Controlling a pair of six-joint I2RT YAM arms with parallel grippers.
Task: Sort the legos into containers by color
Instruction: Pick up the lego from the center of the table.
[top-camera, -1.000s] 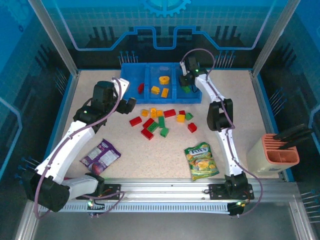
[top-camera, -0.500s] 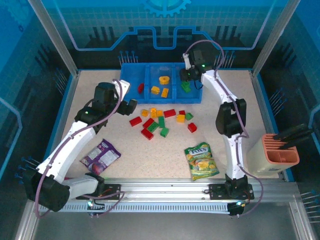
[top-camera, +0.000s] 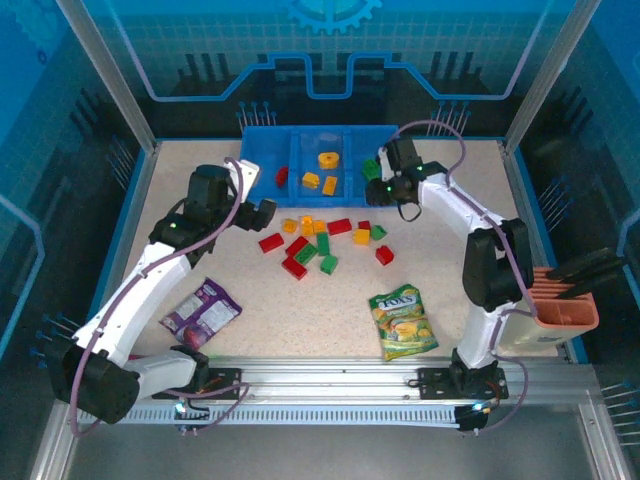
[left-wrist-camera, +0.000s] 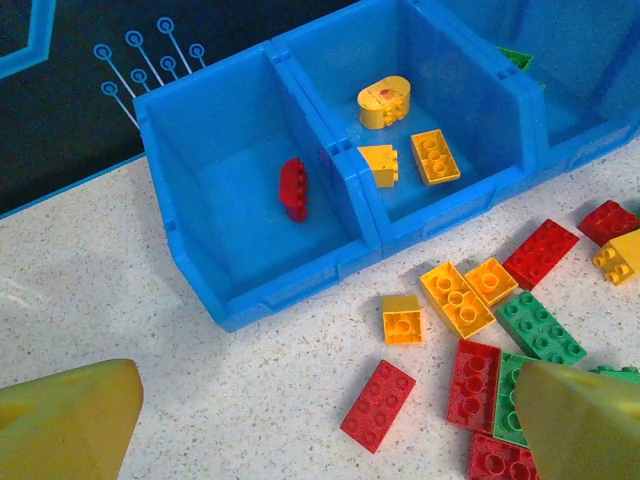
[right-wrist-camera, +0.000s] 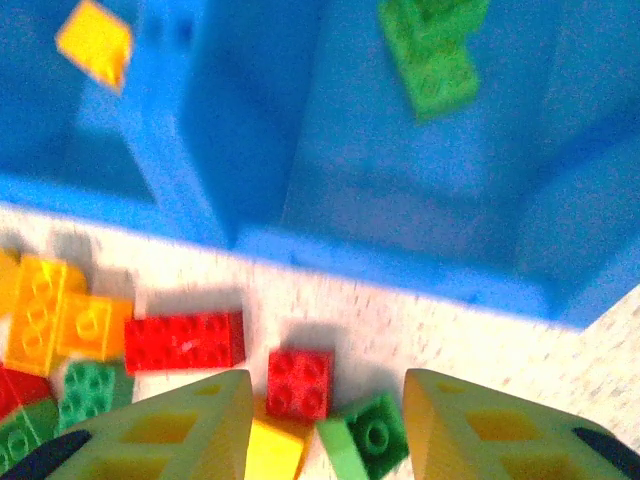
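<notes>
My right gripper will lower its open fingers back astride the green brick (top-camera: 378, 232) (right-wrist-camera: 368, 437), clear of the adjoining red one, as the green one lies below and back toward the base.
The blue three-compartment tray (top-camera: 262, 145) stands at the back of the table. Its left compartment holds one red lego (left-wrist-camera: 294, 188), the middle holds yellow legos (left-wrist-camera: 384, 101), and the right holds green legos (right-wrist-camera: 435, 50). Loose red, yellow and green legos (top-camera: 320, 240) lie scattered in front of it. My left gripper (left-wrist-camera: 320, 430) hangs open and empty over the left side of the pile, with a red brick (left-wrist-camera: 378, 405) below the gap. My right gripper (right-wrist-camera: 330, 430) is open and empty just in front of the tray's right compartment, above a small red brick (right-wrist-camera: 300, 382) and a green one (right-wrist-camera: 368, 438).
A green-yellow snack bag (top-camera: 402, 322) lies near the right arm's base. A purple packet (top-camera: 200, 310) lies at the near left. A beige-and-salmon slotted holder (top-camera: 560, 310) stands at the right edge. Cage posts and panels ring the table.
My right gripper has drawn back from over the tray's right compartment to the table just in front of it. The left arm has barely moved; its jaws opened a little wider.
</notes>
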